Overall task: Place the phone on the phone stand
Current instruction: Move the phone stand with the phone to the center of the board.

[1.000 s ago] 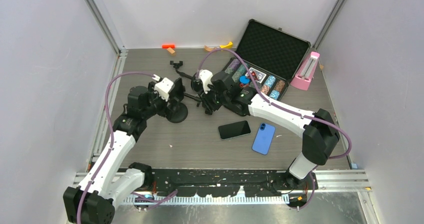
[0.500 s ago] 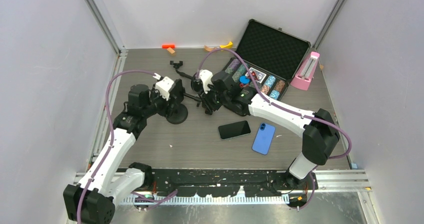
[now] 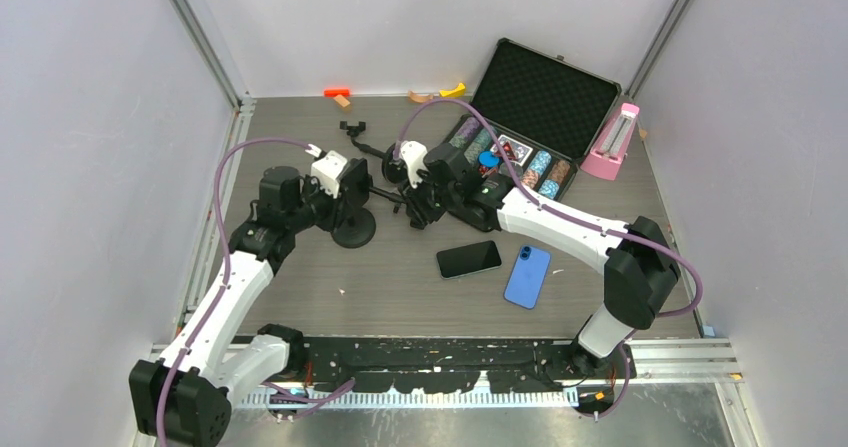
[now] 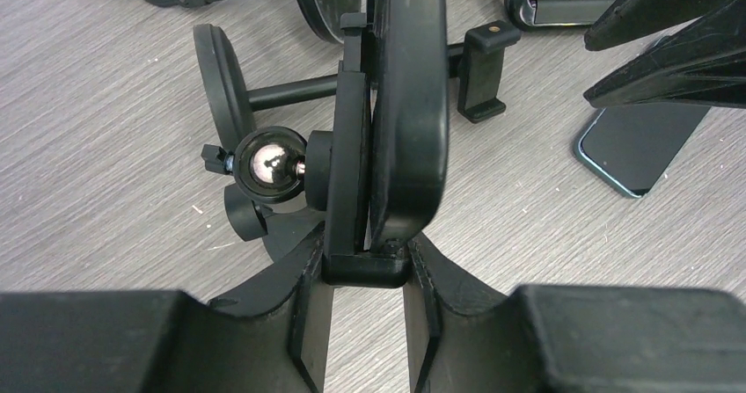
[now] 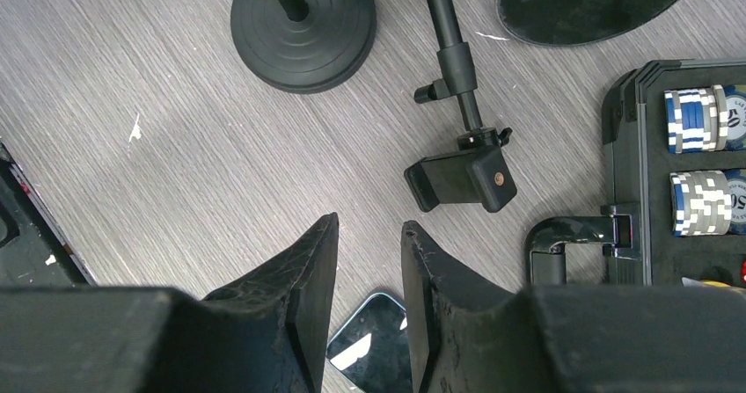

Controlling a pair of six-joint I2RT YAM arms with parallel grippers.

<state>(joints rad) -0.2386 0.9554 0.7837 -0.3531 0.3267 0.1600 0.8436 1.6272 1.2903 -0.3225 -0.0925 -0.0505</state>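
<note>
The left gripper moves the upright phone stand left in the top view and outward next, clear of the lying phone stands, then releases it on bare tabletop there.
A black phone stand (image 3: pixel 352 229) stands upright on its round base (image 5: pixel 303 24) at mid-left. My left gripper (image 3: pixel 350 192) is shut on the lower end of its holder (image 4: pixel 387 103), with both fingers (image 4: pixel 303 287) pressed against the sides. A dark-screen phone (image 3: pixel 468 259) lies flat on the table, also visible in the left wrist view (image 4: pixel 642 142) and the right wrist view (image 5: pixel 374 340). A blue phone (image 3: pixel 527 276) lies next to it. My right gripper (image 3: pixel 418 212) hovers open (image 5: pixel 368 239) above the table, nothing between its fingers.
A second stand (image 5: pixel 462 178) lies on its side between the arms. An open black case (image 3: pixel 540 102) with poker chips (image 5: pixel 699 120) sits at back right, a pink object (image 3: pixel 612 142) beyond it. Small blocks (image 3: pixel 337 92) lie along the back edge.
My left gripper has closed from wide open onto the stand's holder, and the left arm shifted slightly. The right arm and both phones have not moved.
</note>
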